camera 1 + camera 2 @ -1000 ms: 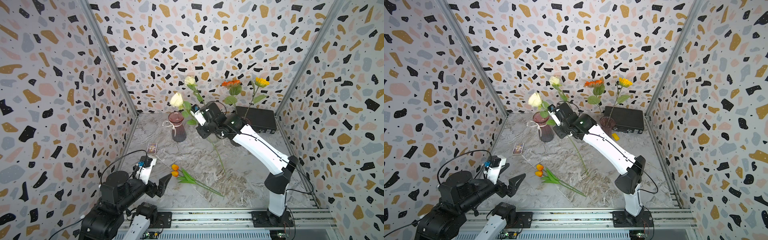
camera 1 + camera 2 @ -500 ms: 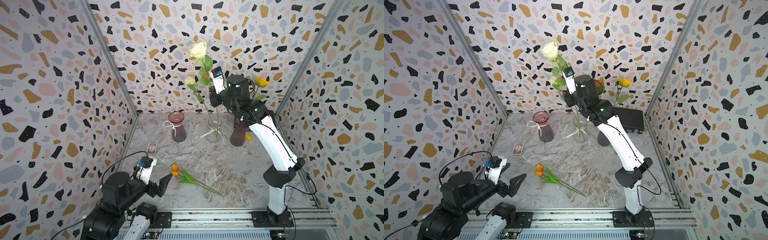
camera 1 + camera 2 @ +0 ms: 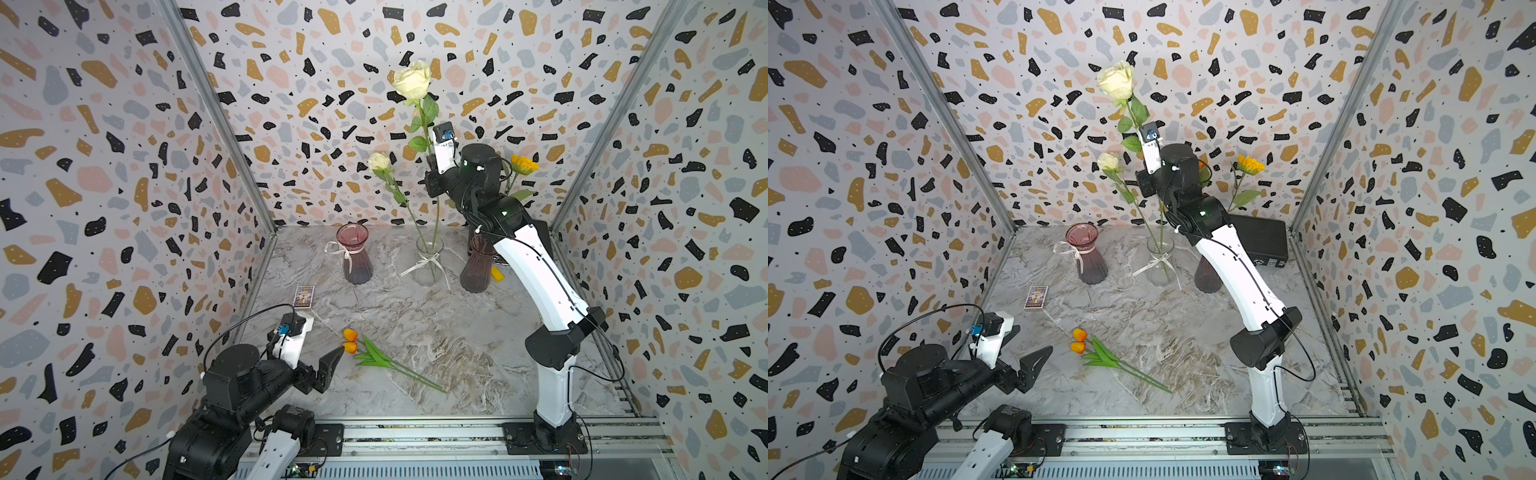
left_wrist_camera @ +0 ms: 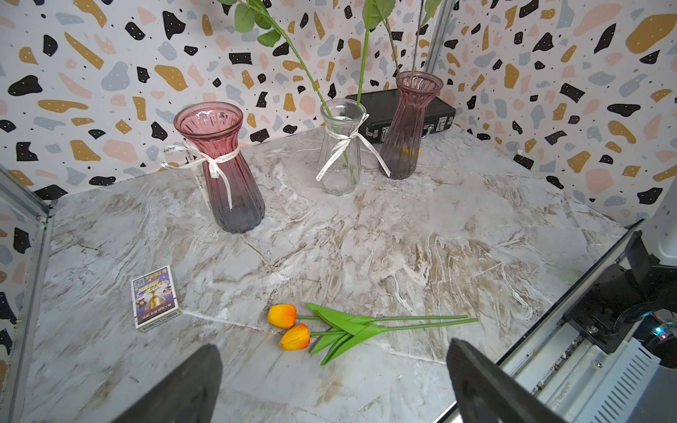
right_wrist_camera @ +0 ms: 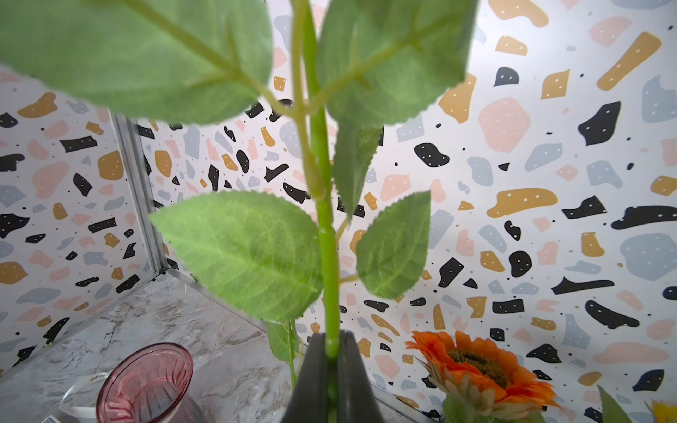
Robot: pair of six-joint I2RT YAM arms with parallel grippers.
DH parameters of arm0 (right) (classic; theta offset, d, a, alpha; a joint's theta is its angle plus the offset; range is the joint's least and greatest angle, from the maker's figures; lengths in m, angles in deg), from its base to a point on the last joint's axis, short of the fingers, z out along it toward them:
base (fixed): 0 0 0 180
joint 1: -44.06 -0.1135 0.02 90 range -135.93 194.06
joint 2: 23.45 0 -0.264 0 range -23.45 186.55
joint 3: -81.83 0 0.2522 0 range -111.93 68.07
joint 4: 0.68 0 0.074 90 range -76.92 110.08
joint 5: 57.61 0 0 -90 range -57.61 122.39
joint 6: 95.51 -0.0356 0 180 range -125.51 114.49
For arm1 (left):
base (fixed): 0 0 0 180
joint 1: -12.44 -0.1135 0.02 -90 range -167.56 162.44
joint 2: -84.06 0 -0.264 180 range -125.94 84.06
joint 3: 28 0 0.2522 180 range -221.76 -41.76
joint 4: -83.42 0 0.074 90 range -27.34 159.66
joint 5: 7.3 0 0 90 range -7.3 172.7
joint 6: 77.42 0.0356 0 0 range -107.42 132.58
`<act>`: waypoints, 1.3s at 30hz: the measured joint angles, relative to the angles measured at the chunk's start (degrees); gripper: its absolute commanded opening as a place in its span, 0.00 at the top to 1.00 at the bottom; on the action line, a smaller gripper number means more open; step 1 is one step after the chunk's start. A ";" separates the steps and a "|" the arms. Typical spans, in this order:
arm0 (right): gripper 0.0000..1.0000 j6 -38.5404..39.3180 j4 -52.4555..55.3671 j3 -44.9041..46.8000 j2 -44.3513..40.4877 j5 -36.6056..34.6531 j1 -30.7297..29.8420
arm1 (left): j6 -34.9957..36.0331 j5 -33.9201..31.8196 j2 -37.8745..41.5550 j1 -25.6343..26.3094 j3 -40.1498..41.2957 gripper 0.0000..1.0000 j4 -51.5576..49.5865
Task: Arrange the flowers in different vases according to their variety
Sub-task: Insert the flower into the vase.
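The right gripper moves down toward the opening of the clear vase (image 3: 428,266) next and releases the cream-white rose's stem, since that opening is below the gripper, already around the stem's end.
My right gripper (image 3: 432,183) is shut on the stem (image 5: 328,256) of a cream-white rose (image 3: 412,81) and holds it upright, high at the back. The stem's lower end reaches into the mouth of the clear vase (image 3: 428,266), where a second rose (image 3: 379,161) leans left. The purple-brown vase (image 3: 476,266) holds a yellow daisy (image 3: 524,165) and an orange daisy (image 5: 476,366). The pink-red vase (image 3: 355,257) holds nothing. Two orange tulips (image 4: 289,326) lie on the table just ahead of my open left gripper (image 4: 333,351).
A black case (image 3: 1262,241) lies in the back right corner behind the vases. A small card box (image 4: 155,298) rests near the left wall. Patterned walls close in three sides, and a metal rail (image 3: 415,432) runs along the front edge.
The right gripper has carried the rose from low beside the pink-red vase up and right, standing it upright over the clear vase. The left arm has not moved.
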 measured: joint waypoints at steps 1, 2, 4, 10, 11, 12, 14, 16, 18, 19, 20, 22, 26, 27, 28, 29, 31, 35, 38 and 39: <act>1.00 0.00 -0.35 -0.15 0.20 0.04 0.13 | 0.04 -0.04 0.00 0.00 0.11 0.01 0.02; 1.00 0.00 -0.55 -0.26 0.50 0.04 0.31 | 0.09 -0.13 0.00 0.00 0.22 0.00 0.04; 1.00 0.00 -1.01 -0.26 1.07 0.02 0.63 | 0.17 -0.24 0.00 0.00 0.26 0.01 0.11; 1.00 -0.20 -4.24 2.89 1.99 0.61 1.90 | 0.20 -0.39 0.00 0.00 0.26 0.00 0.39; 1.00 -0.26 -5.01 3.96 1.99 0.81 2.21 | 0.20 -0.39 0.00 0.00 0.26 0.00 0.39; 1.00 -0.44 -5.70 5.01 2.01 1.05 2.51 | 0.20 -0.42 0.00 0.00 0.26 0.00 0.39; 1.00 -0.79 -6.91 6.75 2.19 1.53 3.06 | 0.20 -0.42 0.00 0.00 0.26 0.00 0.39; 1.00 -1.03 -8.20 8.63 2.36 1.84 3.39 | 0.20 -0.44 0.00 0.00 0.26 0.00 0.39; 1.00 -1.16 -9.40 10.95 2.43 2.19 3.72 | 0.22 -0.44 0.00 0.00 0.26 0.00 0.39; 1.00 -1.27 -9.81 12.00 2.43 2.40 3.82 | 0.22 -0.44 0.00 0.00 0.26 0.01 0.39; 1.00 -1.33 -10.47 13.31 2.43 2.56 3.93 | 0.22 -0.46 0.00 0.00 0.26 0.00 0.39; 1.00 -1.55 -11.50 15.82 2.43 3.17 4.00 | 0.22 -0.46 0.00 0.00 0.26 0.00 0.39; 1.00 -2.03 -13.11 20.96 2.43 4.52 3.96 | 0.22 -0.44 0.00 0.00 0.26 0.00 0.39; 1.00 -2.16 -13.31 22.03 2.43 4.79 3.96 | 0.22 -0.44 0.00 0.00 0.26 0.00 0.39; 1.00 -2.25 -13.33 22.88 2.43 4.96 3.96 | 0.24 -0.44 0.00 0.00 0.26 0.00 0.39; 1.00 -2.34 -13.38 23.74 2.45 5.22 3.96 | 0.22 -0.44 0.00 0.00 0.26 0.00 0.39; 1.00 -2.40 -13.75 25.00 2.49 5.62 3.96 | 0.22 -0.44 0.00 0.00 0.26 0.00 0.39; 1.00 -2.40 -14.10 26.58 2.60 6.05 3.96 | 0.22 -0.44 0.00 0.00 0.26 0.00 0.39; 1.00 -2.36 -14.14 27.21 2.71 6.08 3.96 | 0.22 -0.42 -0.02 0.00 0.26 0.00 0.39; 1.00 -2.36 -14.25 27.52 2.71 6.05 3.96 | 0.22 -0.42 -0.02 0.00 0.26 0.00 0.39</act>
